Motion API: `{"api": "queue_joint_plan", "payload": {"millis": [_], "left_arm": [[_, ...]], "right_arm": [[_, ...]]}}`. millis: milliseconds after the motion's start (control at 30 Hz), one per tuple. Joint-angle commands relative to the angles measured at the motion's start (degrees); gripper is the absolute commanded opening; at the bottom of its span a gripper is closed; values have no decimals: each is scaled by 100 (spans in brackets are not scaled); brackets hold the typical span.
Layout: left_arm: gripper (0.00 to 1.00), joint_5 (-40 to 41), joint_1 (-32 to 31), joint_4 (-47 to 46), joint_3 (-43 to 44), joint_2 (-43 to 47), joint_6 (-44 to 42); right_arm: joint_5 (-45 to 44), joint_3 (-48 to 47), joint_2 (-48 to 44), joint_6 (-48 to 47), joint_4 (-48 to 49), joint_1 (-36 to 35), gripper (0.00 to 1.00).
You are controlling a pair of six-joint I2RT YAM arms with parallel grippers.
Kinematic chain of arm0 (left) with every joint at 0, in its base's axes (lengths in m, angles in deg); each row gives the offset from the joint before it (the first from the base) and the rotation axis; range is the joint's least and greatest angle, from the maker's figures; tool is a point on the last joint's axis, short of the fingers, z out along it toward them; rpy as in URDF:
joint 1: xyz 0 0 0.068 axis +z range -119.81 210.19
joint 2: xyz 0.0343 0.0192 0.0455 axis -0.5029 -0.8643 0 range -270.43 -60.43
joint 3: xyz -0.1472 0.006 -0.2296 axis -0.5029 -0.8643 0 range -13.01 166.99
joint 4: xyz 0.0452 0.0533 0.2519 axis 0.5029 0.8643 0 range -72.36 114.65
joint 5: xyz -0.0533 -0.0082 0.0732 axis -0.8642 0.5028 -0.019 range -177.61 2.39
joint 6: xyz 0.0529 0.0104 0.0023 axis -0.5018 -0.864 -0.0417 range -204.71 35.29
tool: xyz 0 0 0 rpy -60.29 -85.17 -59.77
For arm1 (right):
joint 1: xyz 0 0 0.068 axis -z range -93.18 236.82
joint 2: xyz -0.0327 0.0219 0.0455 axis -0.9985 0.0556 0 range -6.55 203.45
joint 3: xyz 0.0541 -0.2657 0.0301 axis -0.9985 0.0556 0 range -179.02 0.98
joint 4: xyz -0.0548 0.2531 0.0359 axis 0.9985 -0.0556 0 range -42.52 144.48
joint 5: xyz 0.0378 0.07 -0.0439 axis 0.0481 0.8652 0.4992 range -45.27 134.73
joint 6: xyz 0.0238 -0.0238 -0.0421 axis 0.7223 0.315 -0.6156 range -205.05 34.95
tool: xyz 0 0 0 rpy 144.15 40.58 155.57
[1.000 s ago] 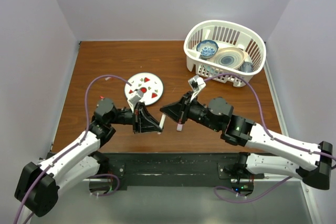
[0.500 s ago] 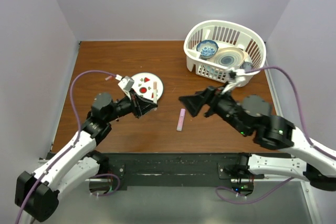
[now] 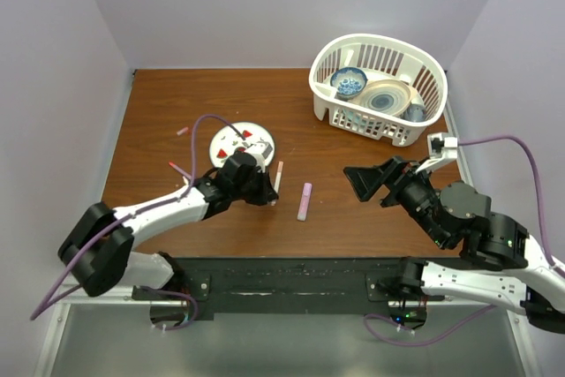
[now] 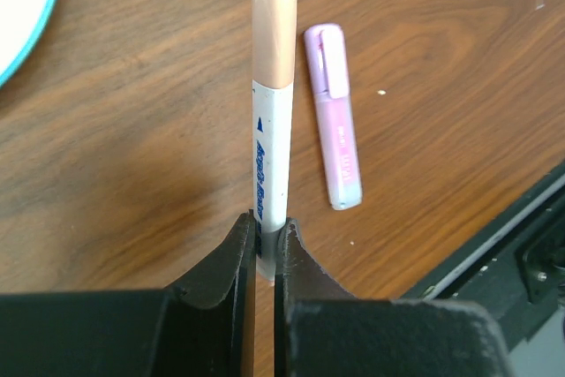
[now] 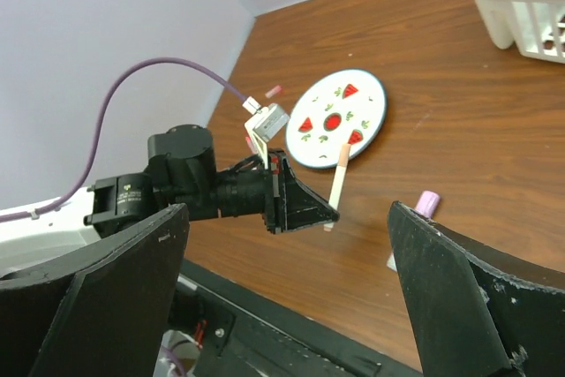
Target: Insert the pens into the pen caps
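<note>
The far end of the white pen is already capped. My left gripper will lower the white pen (image 3: 278,181) onto the bare wood beside the pink pen and let go of the white pen's lower end.
My left gripper (image 3: 269,193) (image 4: 265,227) is shut on the lower end of a white pen (image 3: 278,181) (image 4: 271,130) with blue lettering. A peach cap (image 4: 274,24) sits on the pen's far end. The pen hangs just right of the plate, low over the table. A pale pink pen (image 3: 305,201) (image 4: 334,121) with its cap on lies flat on the wood beside it, touched by nothing. My right gripper (image 3: 364,184) (image 5: 291,306) stands wide open and empty, off to the right of the pink pen. A thin dark reddish pen (image 3: 179,168) and a small pink cap (image 3: 183,131) lie left of the plate.
A white plate (image 3: 240,143) (image 5: 335,116) with red fruit prints lies behind the left gripper. A white basket (image 3: 378,86) holding bowls and dishes stands at the back right. The table's black front edge (image 3: 291,271) runs just below the pens.
My right gripper opened, handed the white pen over to my left gripper and pulled back to the right. My left gripper came down lower beside the plate with the white pen.
</note>
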Motion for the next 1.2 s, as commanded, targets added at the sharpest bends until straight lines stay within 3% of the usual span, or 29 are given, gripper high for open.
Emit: {"api": "queue_joint_plan", "payload": {"millis": [0,200,300,333,500,600,633,733,800,867,1033,1167], "left_arm": [[0,-3,-107,-281,288,-447,241],[0,-329,-142,-318,235,-966,399],[7,-329,-160,-309,235,-1002,435],[16,-303,-160,-265,244,-984,443],[40,-57,-177,191,358,-563,663],[69,5,-186,428,568,-194,716],[71,57,-177,508,621,-97,742],[74,723,-169,973,919,394,865],[74,1715,-46,1524,1105,746,1032],[74,2339,453,1896,1272,984,1278],[69,2457,2139,2293,1053,1301,1025],[62,3027,2731,2529,904,1126,1128]], "right_arm": [[-345,-58,-73,128,-184,-2,99],[-327,-85,-82,146,-281,-2,99],[-336,-102,-91,181,-333,-2,99],[-336,-102,-91,198,-368,-2,99],[-292,-137,-117,243,-413,-11,99],[-266,-102,-135,251,-421,-2,99],[-266,-93,-126,260,-413,-2,99],[-239,-93,-100,260,-430,-2,99],[-178,-93,-73,260,-413,-11,99],[-134,-50,-56,269,-386,-2,99],[-64,82,-64,286,-290,-11,99],[-2,170,-82,269,-211,-11,99]]}}
